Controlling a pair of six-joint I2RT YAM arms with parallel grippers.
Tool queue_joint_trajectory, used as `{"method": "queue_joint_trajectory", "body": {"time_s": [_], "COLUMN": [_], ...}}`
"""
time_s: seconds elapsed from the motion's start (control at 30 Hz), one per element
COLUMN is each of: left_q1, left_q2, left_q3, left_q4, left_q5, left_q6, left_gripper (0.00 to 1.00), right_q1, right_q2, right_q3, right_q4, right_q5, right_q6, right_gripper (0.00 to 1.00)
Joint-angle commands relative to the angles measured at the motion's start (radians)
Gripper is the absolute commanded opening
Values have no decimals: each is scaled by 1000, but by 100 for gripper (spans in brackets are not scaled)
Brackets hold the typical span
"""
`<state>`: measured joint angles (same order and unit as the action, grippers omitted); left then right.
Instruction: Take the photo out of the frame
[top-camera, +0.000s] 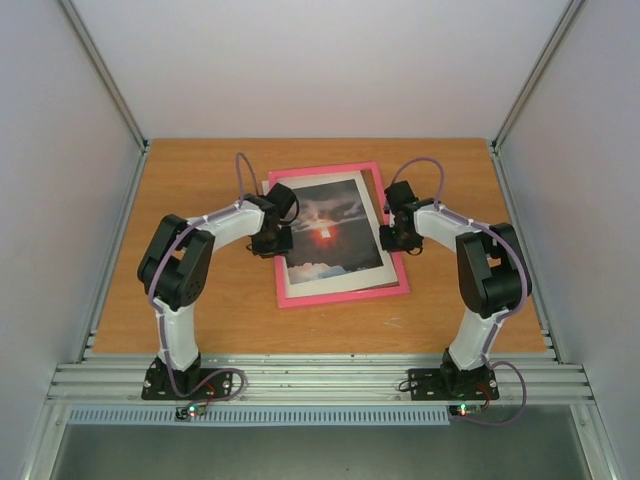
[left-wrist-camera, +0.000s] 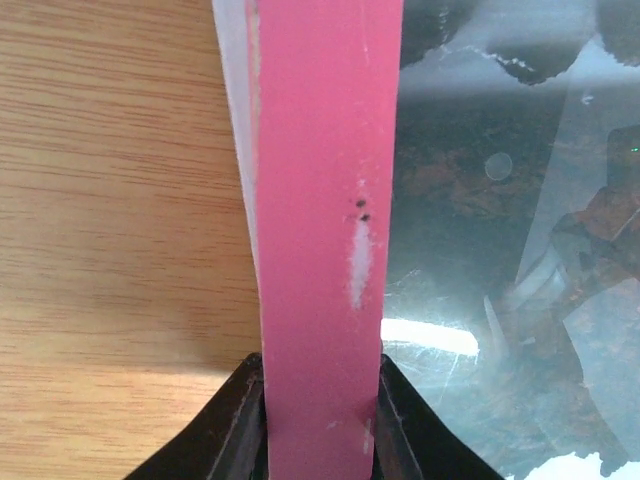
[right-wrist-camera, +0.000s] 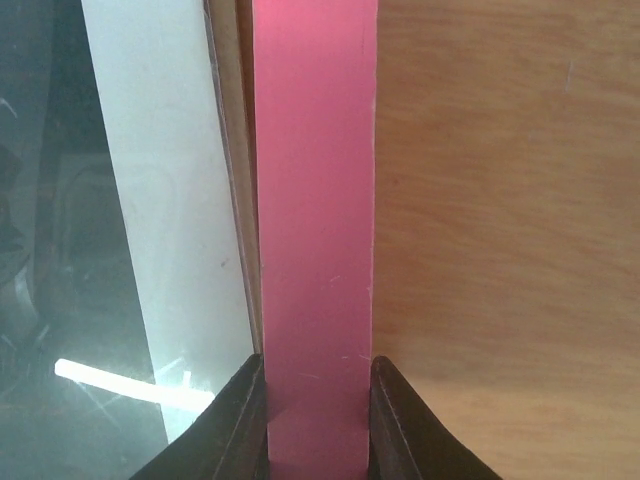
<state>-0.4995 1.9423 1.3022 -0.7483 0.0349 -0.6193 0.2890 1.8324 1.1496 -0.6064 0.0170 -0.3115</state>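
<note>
Next, my left gripper lifts the frame (top-camera: 340, 292), carries it over the bare wood, lowers and releases it, as that lies to the left of my left gripper in the top view.
The pink frame (top-camera: 340, 292) is held up just over the middle of the wooden table. Beneath it lies the photo (top-camera: 330, 235), a red sunset among dark clouds with a white border, slightly askew to the frame. My left gripper (top-camera: 275, 243) is at the frame's left bar and my right gripper (top-camera: 392, 238) at its right bar. In the left wrist view the pink bar (left-wrist-camera: 320, 200) runs between the fingers of my left gripper (left-wrist-camera: 322, 420), both pressed against its edges, with the glossy photo (left-wrist-camera: 480, 200) beside it. My right gripper (right-wrist-camera: 318, 420) clamps the other bar (right-wrist-camera: 315, 200) the same way.
The wooden table (top-camera: 200, 180) is boxed in by white walls on three sides with metal posts (top-camera: 105, 70) at the back corners. A ribbed metal rail (top-camera: 320, 378) carrying both arm bases runs along the near edge.
</note>
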Motion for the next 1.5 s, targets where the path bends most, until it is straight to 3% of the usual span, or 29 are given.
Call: {"method": "queue_joint_trajectory", "body": {"time_s": [0.0,0.23,0.33,0.53,0.67,0.83,0.93,1.17,1.47], "left_q1": [-22,-20,-13,28,81,177,221,315,447], "left_q2": [25,-59,-96,-189,-263,-380,-443,-448,-381], "left_q3": [21,32,21,-46,-93,-146,-148,-89,-32], "left_q4": [31,0,-2,16,14,5,-27,-149,-191], "left_q5": [53,-5,-13,8,17,54,53,-94,-195], "left_q6": [36,45,49,68,98,151,206,329,408], "left_gripper": [15,2,1,0,1,0,0,1,0], "right_q1": [7,26,35,41,41,41,41,41,47], "right_q2": [-49,-128,-150,-188,-214,-288,-325,-387,-479], "right_q3": [-47,-43,-41,-40,-36,-45,-41,-50,-128], "right_q4": [-22,-32,-39,-42,-42,-32,-31,-6,89], "right_q5": [-20,6,-7,-71,-143,-244,-305,-382,-547], "right_q6": [72,77,86,100,90,81,81,115,166], "right_gripper": [1,1,8,31,58,78,83,98,98]}}
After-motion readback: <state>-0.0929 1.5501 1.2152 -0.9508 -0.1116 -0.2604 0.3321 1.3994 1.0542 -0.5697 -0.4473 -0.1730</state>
